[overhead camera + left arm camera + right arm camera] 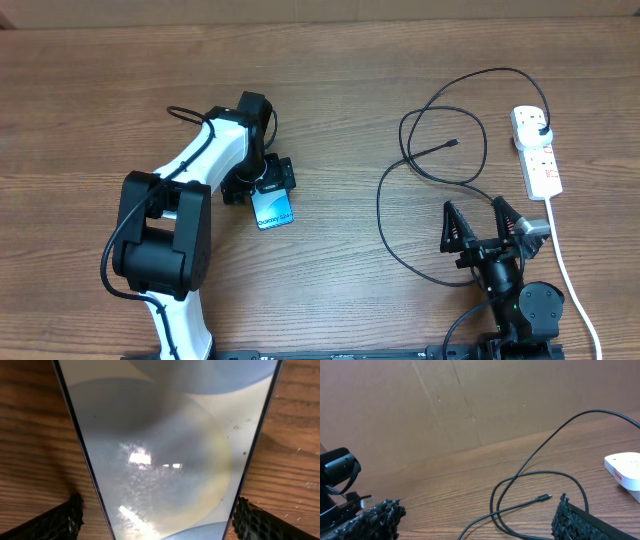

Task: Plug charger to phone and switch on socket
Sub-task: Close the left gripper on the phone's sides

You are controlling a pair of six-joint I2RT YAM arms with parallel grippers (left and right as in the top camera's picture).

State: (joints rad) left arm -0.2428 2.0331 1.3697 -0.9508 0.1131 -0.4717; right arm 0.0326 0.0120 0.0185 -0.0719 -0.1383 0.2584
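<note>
One finger of the left gripper is off the phone's edge, so the left gripper needs to slide outward and to the right in the overhead view next, then close across the phone (pixel 272 209).
The phone (pixel 272 209) lies flat on the wooden table with its light blue screen up. My left gripper (pixel 262 183) is open and straddles it; in the left wrist view the phone (pixel 165 435) fills the space between the fingers (pixel 156 510), the right finger close to its edge, the left finger apart. The charger (pixel 400 215) loops on the table, its connector tip (pixel 455 143) free and its black plug (pixel 541 127) in the socket (pixel 540 160). My right gripper (pixel 485 228) is open and empty, near the cable loop (pixel 520 477) and short of the tip (pixel 546 497).
The socket's white cord (pixel 570 275) runs along the right side towards the front edge. The socket's end (pixel 626 469) shows at the right of the right wrist view. A brown cardboard wall (pixel 470 400) stands behind the table.
</note>
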